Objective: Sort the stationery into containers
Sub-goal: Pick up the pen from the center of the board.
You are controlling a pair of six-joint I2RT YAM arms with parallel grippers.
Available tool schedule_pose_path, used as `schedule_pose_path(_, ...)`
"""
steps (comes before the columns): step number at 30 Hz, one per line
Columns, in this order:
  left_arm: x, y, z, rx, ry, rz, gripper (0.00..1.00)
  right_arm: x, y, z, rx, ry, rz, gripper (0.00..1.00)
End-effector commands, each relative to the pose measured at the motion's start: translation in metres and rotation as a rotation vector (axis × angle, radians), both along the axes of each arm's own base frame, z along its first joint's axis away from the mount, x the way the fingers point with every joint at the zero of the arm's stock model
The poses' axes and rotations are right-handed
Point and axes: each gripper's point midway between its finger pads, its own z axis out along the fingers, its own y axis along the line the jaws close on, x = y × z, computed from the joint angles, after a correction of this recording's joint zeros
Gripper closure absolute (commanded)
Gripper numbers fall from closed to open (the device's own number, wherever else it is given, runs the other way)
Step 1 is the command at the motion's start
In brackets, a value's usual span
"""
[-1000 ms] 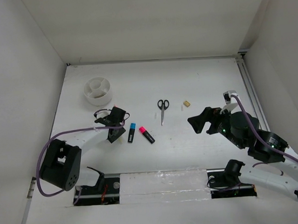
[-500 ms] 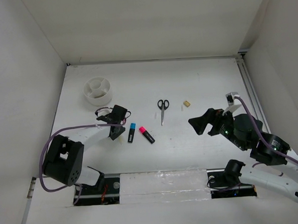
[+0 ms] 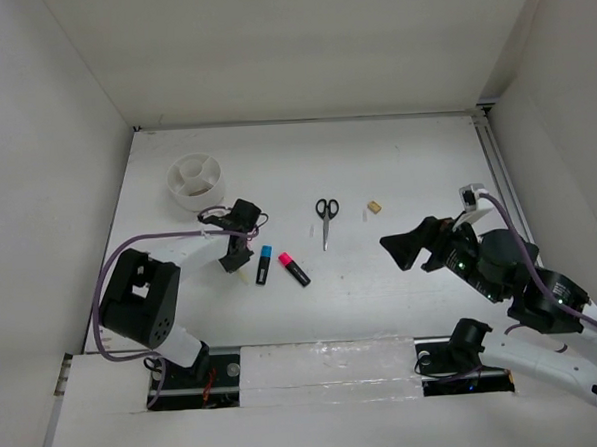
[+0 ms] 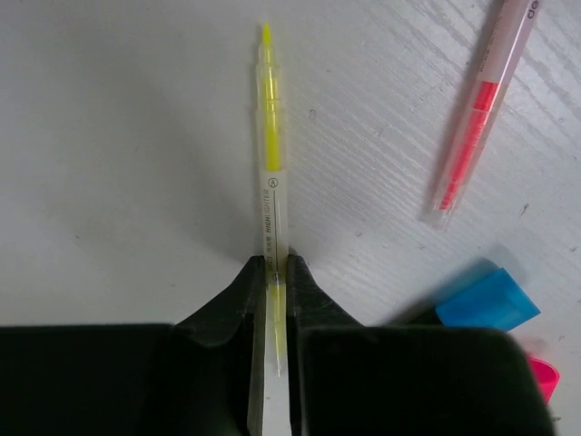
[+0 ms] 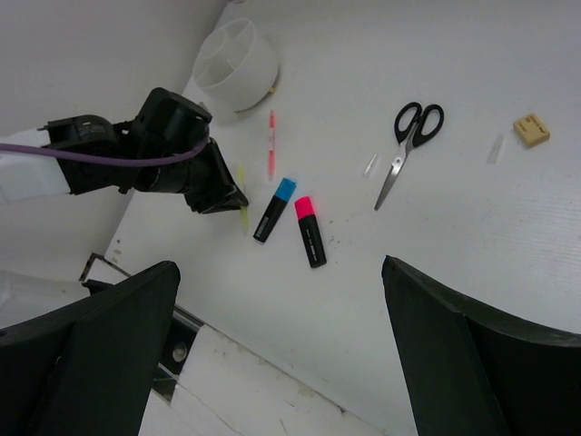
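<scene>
The white scrap nearer the highlighters is below my right gripper and to its left in the top view, clear of the scissors (image 3: 325, 218). Next I will move across and go down with my fingers on both sides of it.
My left gripper (image 3: 237, 253) (image 4: 272, 265) is shut on the thin yellow pen (image 4: 270, 173), low over the table; the pen's end pokes out near the arm (image 3: 241, 277) (image 5: 243, 216). The pink pen (image 4: 472, 118) (image 5: 270, 145) lies just to its right. The blue-capped highlighter (image 3: 264, 264) (image 5: 274, 209) and the pink-capped highlighter (image 3: 294, 269) (image 5: 310, 231) lie side by side beyond. The scissors (image 3: 325, 218) (image 5: 407, 145) and the tan block (image 3: 375, 206) (image 5: 531, 129) lie mid-table. The white divided bowl (image 3: 180, 197) (image 5: 243, 74) stands far left. My right gripper (image 3: 410, 244) (image 5: 280, 265) is open and empty, raised at the right.
Two small white scraps (image 3: 314, 228) (image 3: 365, 215) lie beside the scissors. White walls close the table on the left, back and right. A rail (image 3: 498, 173) runs along the right edge. The left arm's purple cable (image 3: 159, 241) loops over the table's left side.
My left gripper has moved away from the base and slightly right, toward the bowl side, and the yellow pen's end now shows under it. My right arm has drifted slightly toward the near edge.
</scene>
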Motion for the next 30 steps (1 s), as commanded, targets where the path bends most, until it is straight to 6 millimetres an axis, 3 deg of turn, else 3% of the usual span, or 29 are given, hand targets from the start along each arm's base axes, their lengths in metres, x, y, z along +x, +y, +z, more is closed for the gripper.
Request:
schedule_pose_path(1,-0.065,0.012,-0.039,0.032,0.302,-0.020,1.00,-0.004,-0.004,0.040,0.089,-0.086,0.011,0.00)
schedule_pose_path(5,-0.061,0.011,-0.037,0.035,0.289,-0.020,1.00,-0.003,-0.015,0.045,0.083,-0.111,-0.022,0.00)
schedule_pose_path(10,-0.059,0.010,-0.023,0.004,0.222,-0.015,1.00,0.012,-0.007,0.022,0.009,-0.080,-0.066,0.00)
schedule_pose_path(13,-0.048,0.003,0.000,-0.053,0.120,-0.036,1.00,0.030,0.008,0.000,-0.057,-0.030,-0.094,0.00)
schedule_pose_path(18,-0.031,-0.019,0.059,-0.142,-0.088,-0.114,1.00,0.066,0.039,-0.035,-0.119,0.051,-0.084,0.00)
schedule_pose_path(19,-0.036,-0.020,0.066,-0.141,-0.083,-0.125,1.00,0.075,0.041,-0.041,-0.118,0.073,-0.078,0.00)
schedule_pose_path(20,-0.035,-0.020,0.075,-0.135,-0.105,-0.132,1.00,0.085,0.048,-0.058,-0.148,0.112,-0.077,0.00)
schedule_pose_path(23,-0.028,-0.036,0.126,-0.169,-0.233,-0.222,1.00,0.111,0.069,-0.082,-0.174,0.156,-0.066,0.00)
schedule_pose_path(24,-0.029,-0.035,0.126,-0.150,-0.227,-0.259,1.00,0.116,0.074,-0.089,-0.191,0.174,-0.065,0.00)
schedule_pose_path(25,-0.024,-0.041,0.150,-0.182,-0.284,-0.298,1.00,0.120,0.080,-0.094,-0.203,0.190,-0.069,0.00)
schedule_pose_path(28,-0.018,-0.041,0.189,-0.155,-0.383,-0.438,1.00,0.140,0.101,-0.111,-0.250,0.230,-0.130,0.00)
schedule_pose_path(30,-0.018,-0.039,0.201,-0.151,-0.432,-0.473,1.00,0.149,0.112,-0.124,-0.269,0.255,-0.160,0.02)
